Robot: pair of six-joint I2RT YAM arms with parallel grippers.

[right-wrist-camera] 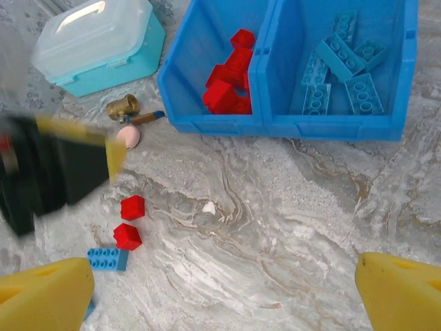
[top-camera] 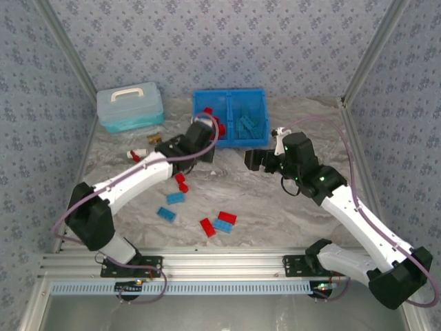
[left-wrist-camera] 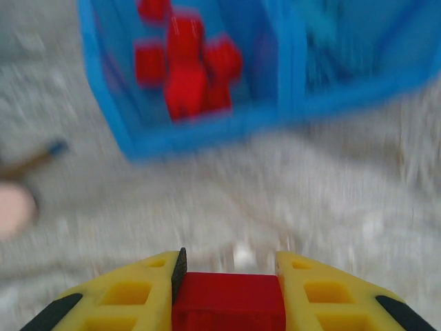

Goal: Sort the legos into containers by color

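I will next carry the matching red lego outward over the front side of the blue bin with my left gripper and let it go.
The blue bin stands at the back of the table. Its left compartment holds red legos and its right one light blue legos. My left gripper is shut on a red lego and hangs over the table just short of the bin's front wall, facing the red pile. In the top view the left gripper is at the left compartment's front edge. My right gripper is open and empty, and hovers in front of the right compartment.
Loose legos lie mid-table: red ones and blue ones. A teal lidded box stands at the back left, with a pink disc and a brass piece near it.
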